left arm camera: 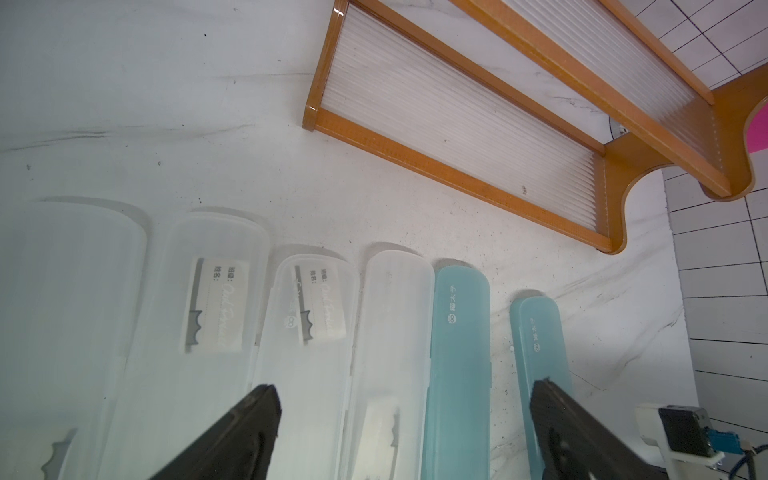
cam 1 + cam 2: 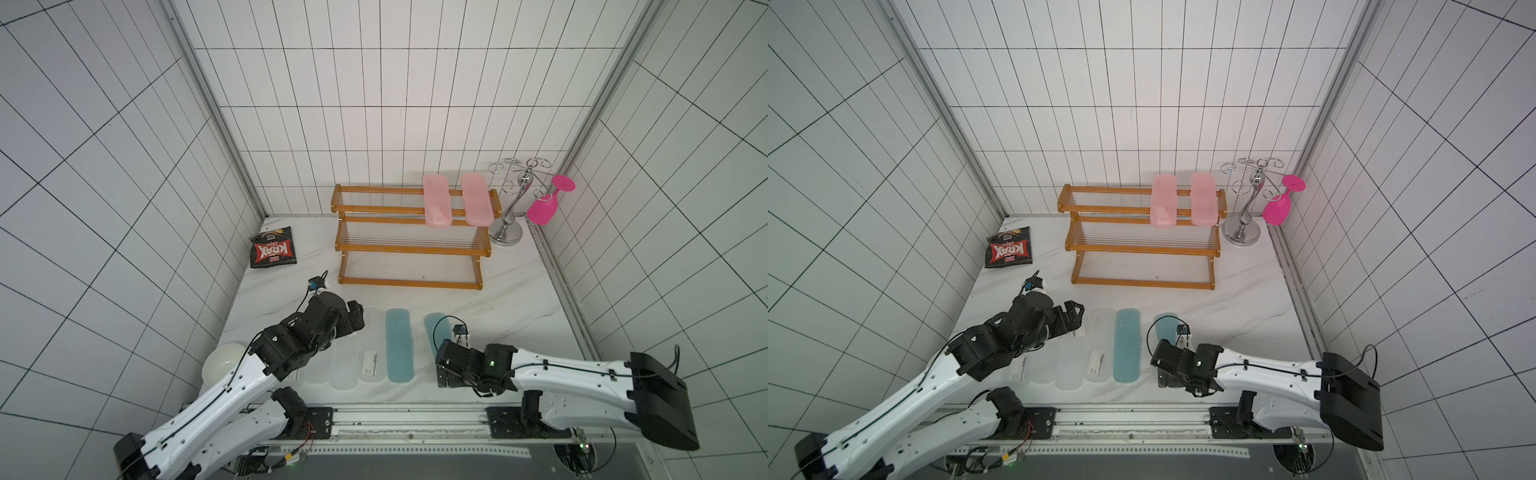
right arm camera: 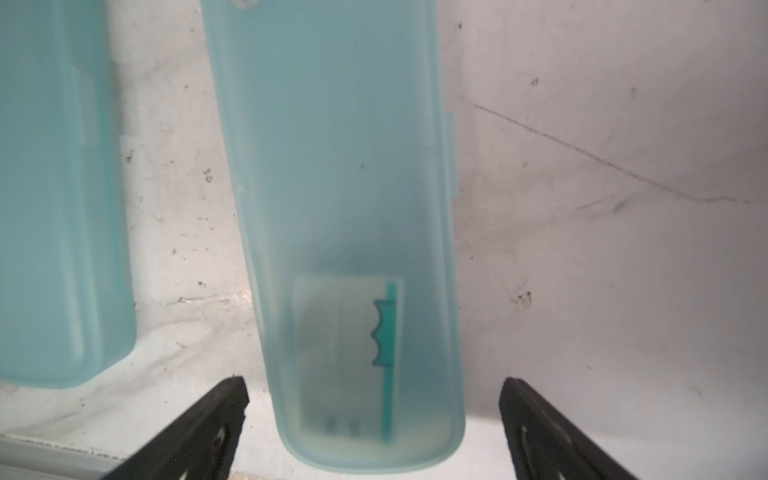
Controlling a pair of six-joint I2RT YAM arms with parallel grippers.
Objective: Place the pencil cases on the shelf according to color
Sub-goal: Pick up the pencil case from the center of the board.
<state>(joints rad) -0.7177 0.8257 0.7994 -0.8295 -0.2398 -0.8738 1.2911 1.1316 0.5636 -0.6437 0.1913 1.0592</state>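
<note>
The near end of the teal case has bare tabletop along both of its sides, so I will lower my right gripper around that end and close.
The shelf [image 2: 409, 284] stands at the back with two pink pencil cases [image 2: 436, 205] [image 2: 476, 199] across its top tier. A row lies on the table near the front: several clear cases [image 2: 345, 370] [image 1: 307, 353], then two teal ones [image 2: 399, 345] [image 2: 434, 328]. My left gripper [image 1: 405, 397] hangs open above the row, its fingers spanning a clear case [image 1: 390, 311] and a teal case [image 1: 457, 353]. My right gripper [image 3: 374, 390] is open, with the near end of the right-hand teal case [image 3: 340, 166] between its fingers, untouched.
A black and red snack bag [image 2: 273, 248] lies at the back left. A chrome stand [image 2: 513, 199] with a magenta goblet [image 2: 544, 208] is right of the shelf. A white round object [image 2: 222, 365] sits under the left arm. Tiled walls close in on both sides.
</note>
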